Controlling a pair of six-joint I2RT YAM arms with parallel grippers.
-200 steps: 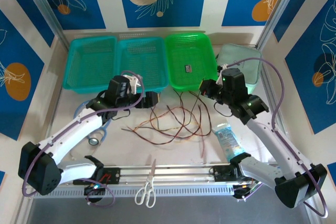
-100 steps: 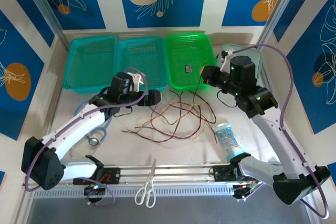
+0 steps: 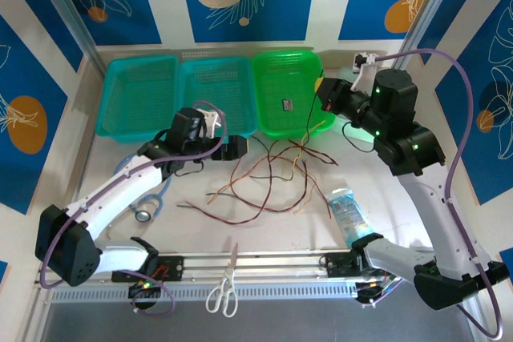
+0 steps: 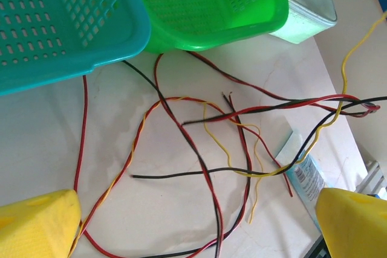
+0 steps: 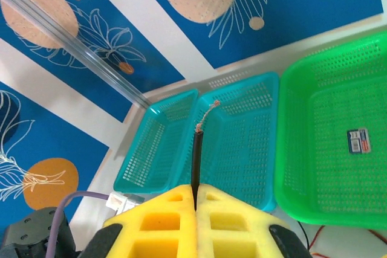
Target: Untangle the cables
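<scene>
The yellow cable rises clear of the tangle by the green basket. My left gripper moves across and outward to the yellow cable's raised upper part [image 4: 344, 70] next.
The cables [image 3: 264, 180] lie as a loose tangle of thin red, yellow and black wires on the white table in front of the baskets. In the left wrist view the cables [image 4: 208, 149] cross one another between my yellow fingers [image 4: 39, 225]. My left gripper [image 3: 230, 150] hangs open just above the tangle's left side, holding nothing. My right gripper [image 3: 323, 104] is raised by the green basket, shut on the end of a black cable [image 5: 196, 149], whose bare tip sticks out above the pads. That black cable [image 3: 309, 124] hangs down to the tangle.
Two teal baskets [image 3: 140, 59] and a green basket [image 3: 292, 55] line the back; a small card lies in the green one. A pale green zippered bag [image 4: 308, 4] stands to their right. A stethoscope [image 3: 148, 210], scissors [image 3: 224, 290] and a blue packet [image 3: 346, 207] lie near the front.
My right gripper has risen and moved back to the right with the black cable, drawing it up out of the tangle. The wires on the table have shifted. The left gripper has barely moved.
</scene>
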